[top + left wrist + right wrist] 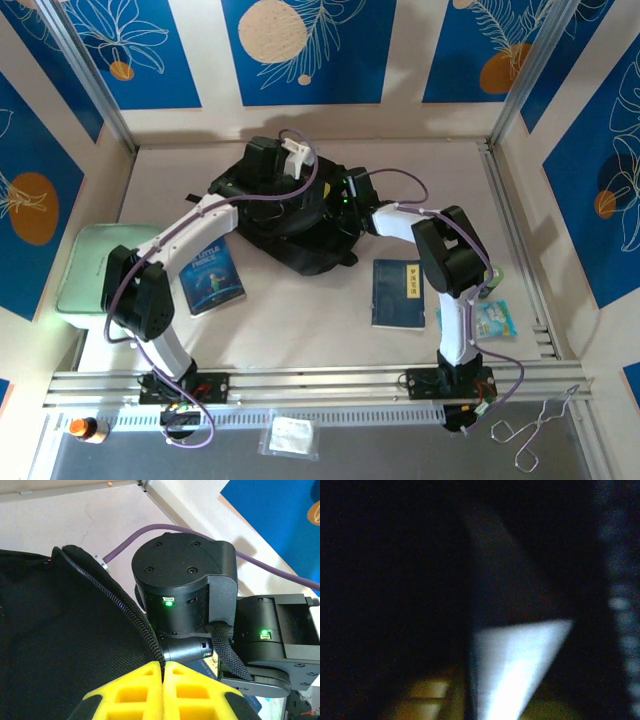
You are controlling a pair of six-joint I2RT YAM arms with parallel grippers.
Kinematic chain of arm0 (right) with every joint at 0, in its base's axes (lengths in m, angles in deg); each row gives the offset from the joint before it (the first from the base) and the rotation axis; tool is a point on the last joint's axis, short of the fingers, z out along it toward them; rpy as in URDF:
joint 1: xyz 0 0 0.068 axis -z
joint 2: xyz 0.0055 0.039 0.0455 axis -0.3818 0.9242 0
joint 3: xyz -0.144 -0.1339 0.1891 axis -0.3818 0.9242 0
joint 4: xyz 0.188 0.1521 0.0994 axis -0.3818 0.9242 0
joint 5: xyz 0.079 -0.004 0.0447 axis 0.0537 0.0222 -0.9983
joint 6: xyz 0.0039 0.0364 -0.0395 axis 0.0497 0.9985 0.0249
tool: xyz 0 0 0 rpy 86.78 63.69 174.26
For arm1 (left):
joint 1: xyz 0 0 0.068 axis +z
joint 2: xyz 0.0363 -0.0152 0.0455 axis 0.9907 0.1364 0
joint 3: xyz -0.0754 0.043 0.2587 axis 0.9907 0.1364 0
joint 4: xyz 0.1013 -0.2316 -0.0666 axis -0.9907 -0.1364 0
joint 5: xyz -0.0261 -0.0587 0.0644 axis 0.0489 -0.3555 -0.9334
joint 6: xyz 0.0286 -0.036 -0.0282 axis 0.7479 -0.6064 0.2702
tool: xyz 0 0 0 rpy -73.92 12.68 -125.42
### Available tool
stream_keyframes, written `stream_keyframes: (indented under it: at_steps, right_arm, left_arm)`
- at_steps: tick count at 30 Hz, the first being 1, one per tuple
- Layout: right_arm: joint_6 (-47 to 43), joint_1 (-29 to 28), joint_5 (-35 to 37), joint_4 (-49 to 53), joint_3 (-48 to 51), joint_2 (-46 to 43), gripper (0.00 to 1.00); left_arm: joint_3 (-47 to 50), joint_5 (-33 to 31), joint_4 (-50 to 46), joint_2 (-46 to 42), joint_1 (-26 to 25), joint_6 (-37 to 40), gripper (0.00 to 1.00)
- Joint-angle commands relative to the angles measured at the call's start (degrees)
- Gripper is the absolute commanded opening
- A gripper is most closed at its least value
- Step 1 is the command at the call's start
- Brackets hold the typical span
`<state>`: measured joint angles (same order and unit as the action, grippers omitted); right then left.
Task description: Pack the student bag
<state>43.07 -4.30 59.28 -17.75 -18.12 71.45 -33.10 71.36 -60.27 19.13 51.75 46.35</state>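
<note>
Next, my left gripper moves down slightly toward the bag [303,248], then opens to release the zipper rim.
The student bag [303,248], a black backpack, lies at the middle of the table. My left gripper [164,666] is shut on the bag's zipper rim [125,611] and holds the opening up; black mesh fabric [55,635] spreads to its left. My right arm's wrist [352,190] reaches into the bag from the right. In the dark right wrist view, a book's pale page block [520,660] stands between the dim yellow fingers [427,695] of my right gripper [490,702]; how wide the jaws stand is unclear. Two dark blue books lie on the table, one at the left [212,275] and one at the right [397,293].
A pale green tray [85,268] sits at the left edge. A teal packet [495,318] and a small green object [492,275] lie by the right arm. On the front ledge are a white packet [290,437] and a metal clip [530,437].
</note>
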Motion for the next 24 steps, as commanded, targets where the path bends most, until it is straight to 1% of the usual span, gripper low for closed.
stream_keyframes:
  at_steps: [1,3,5,8,13,16,17,18,19,20,22,24]
  right_arm:
    - [0.3,0.1,-1.1,3.9,-1.1,-1.1,0.36]
    - [-0.5,0.3,-1.2,5.2,0.6,-3.6,0.43]
    - [-1.3,0.6,-1.5,6.8,2.9,-7.0,0.46]
    - [-2.0,1.0,-2.4,8.5,6.4,-12.3,0.47]
    - [-3.8,1.7,-1.3,13.2,12.2,-21.1,0.49]
    - [-6.7,2.5,2.2,16.9,15.5,-27.1,0.51]
    - [-7.9,3.1,4.0,18.7,16.5,-29.2,0.52]
    - [-9.1,3.6,5.6,20.3,17.3,-31.1,0.53]
    - [-10.4,4.3,7.6,21.9,18.1,-33.1,0.54]
    - [-11.9,4.9,9.8,23.9,18.7,-35.1,0.56]
    - [-14.7,6.1,14.4,27.7,19.5,-37.9,0.6]
    - [-16.9,7.4,17.6,30.6,20.3,-40.1,0.63]
  left_arm:
    - [0.5,2.3,4.0,-0.3,1.0,-0.8,0.0]
    - [1.1,2.0,4.2,-0.2,1.4,-0.9,0.0]
    - [1.5,1.4,3.9,0.0,1.6,-0.7,0.0]
    - [2.0,0.3,3.8,0.2,1.8,-0.4,0.0]
    - [2.7,-0.3,3.6,0.5,2.0,-0.3,0.0]
    - [3.7,-0.2,3.3,0.5,2.1,0.0,0.0]
    - [4.1,-0.3,2.9,0.4,2.1,0.1,0.02]
    - [4.5,-0.2,2.4,0.3,2.1,0.3,0.12]
    - [5.4,0.1,2.3,0.0,2.2,0.4,0.25]
    - [6.6,0.2,2.5,-0.6,2.2,0.3,0.34]
    - [9.1,-1.2,2.8,-1.8,2.2,-0.4,0.45]
    - [11.5,-3.3,2.8,-2.9,2.5,-1.5,0.52]
